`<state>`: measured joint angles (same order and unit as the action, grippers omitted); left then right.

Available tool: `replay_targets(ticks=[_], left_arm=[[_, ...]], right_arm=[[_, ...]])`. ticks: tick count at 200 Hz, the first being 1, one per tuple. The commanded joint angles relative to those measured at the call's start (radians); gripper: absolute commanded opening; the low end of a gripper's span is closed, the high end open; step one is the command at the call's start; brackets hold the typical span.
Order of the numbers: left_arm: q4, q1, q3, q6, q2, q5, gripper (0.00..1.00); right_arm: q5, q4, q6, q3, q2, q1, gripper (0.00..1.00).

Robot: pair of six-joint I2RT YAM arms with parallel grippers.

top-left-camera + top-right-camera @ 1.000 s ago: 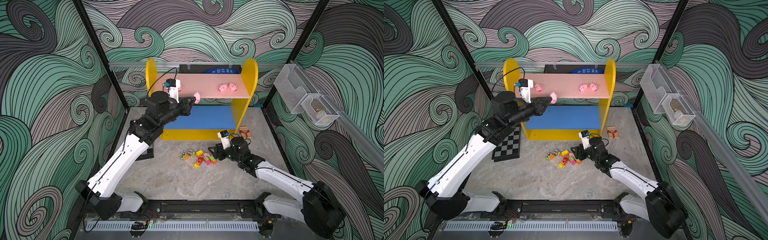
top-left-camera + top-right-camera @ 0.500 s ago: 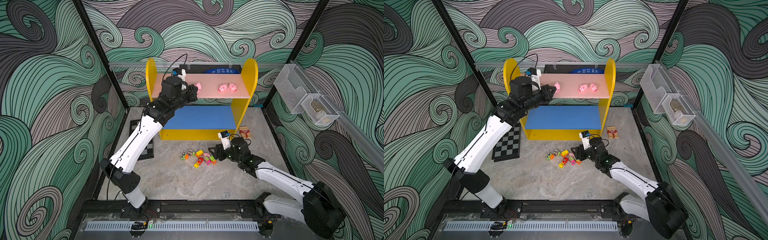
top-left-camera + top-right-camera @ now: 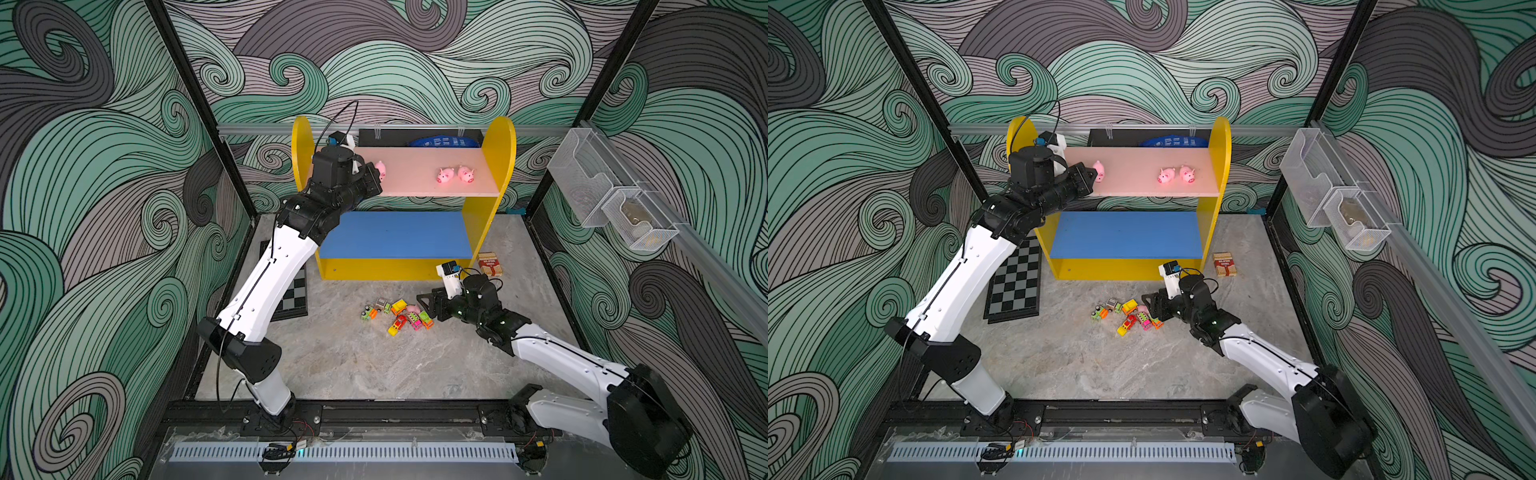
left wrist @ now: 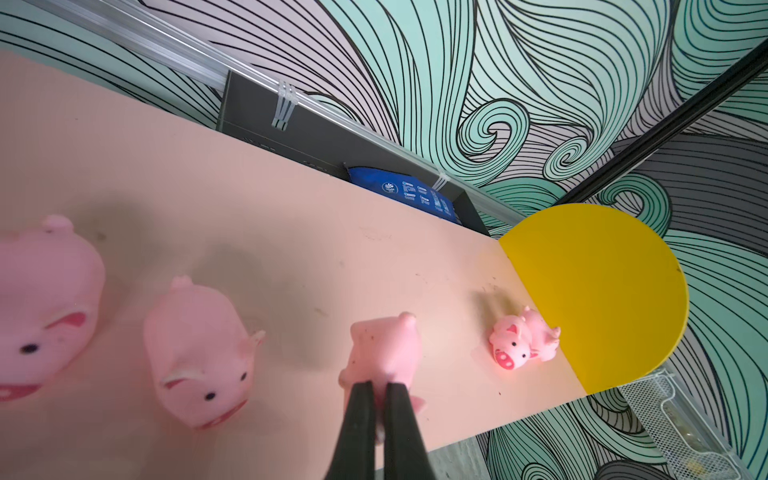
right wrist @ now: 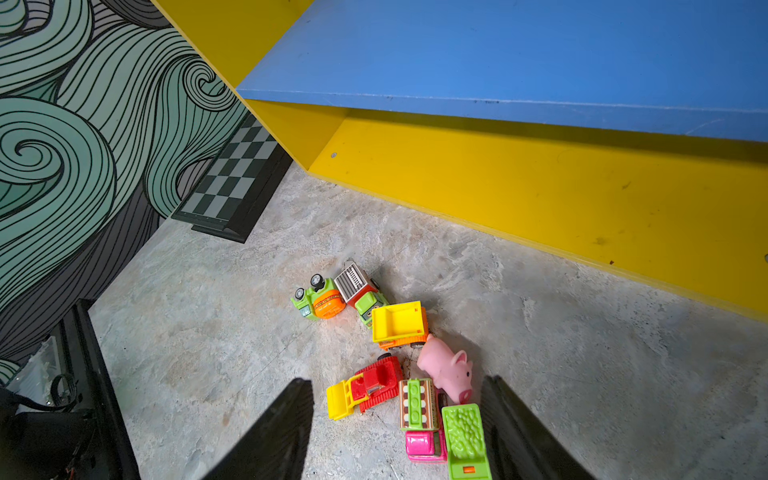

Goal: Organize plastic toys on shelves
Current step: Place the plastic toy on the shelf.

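Note:
Next, my left gripper lowers the pink pig onto the bare patch of upper board (image 3: 415, 187) (image 4: 336, 392) beside the nearest standing pig and releases it, since that patch lies just below.
The yellow shelves (image 3: 505, 141) stand at the back, with a pale pink upper board (image 3: 415, 187) and a blue lower board (image 3: 395, 235). My left gripper (image 4: 378, 386) is shut on a pink pig (image 4: 384, 349) low over the upper board's left part (image 3: 380, 169). Two pigs (image 3: 445, 175) stand at that board's right end. The left wrist view shows two more pigs (image 4: 199, 353) beside the held one. My right gripper (image 5: 397, 381) hangs open over the floor pile: a pig (image 5: 446, 370), a yellow dump truck (image 5: 399, 322), a red bulldozer (image 5: 370, 384) and several other vehicles.
A grey-black checkerboard (image 3: 1015, 282) lies on the floor left of the shelves. A red-and-tan card box (image 3: 489, 264) sits by the shelves' right foot. Wire mesh baskets (image 3: 602, 195) hang on the right wall. A dark box (image 3: 382, 137) stands behind the upper board.
My left arm has risen and carried the pig from in front of the shelves to over the upper board. The right arm and the floor pile have not moved.

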<state>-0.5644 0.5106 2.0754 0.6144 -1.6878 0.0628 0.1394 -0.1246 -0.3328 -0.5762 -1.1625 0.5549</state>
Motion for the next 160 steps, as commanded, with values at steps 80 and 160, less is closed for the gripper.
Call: replay_targets(ticks=[80, 160], left_arm=[[0.001, -0.023, 0.036, 0.011, -0.048, -0.009, 0.11], [0.021, -0.033, 0.042, 0.007, -0.049, -0.03, 0.36]], right_arm=[[-0.004, -0.007, -0.008, 0.01, 0.018, -0.005, 0.67], [-0.001, -0.007, -0.006, 0.0, 0.009, -0.006, 0.67]])
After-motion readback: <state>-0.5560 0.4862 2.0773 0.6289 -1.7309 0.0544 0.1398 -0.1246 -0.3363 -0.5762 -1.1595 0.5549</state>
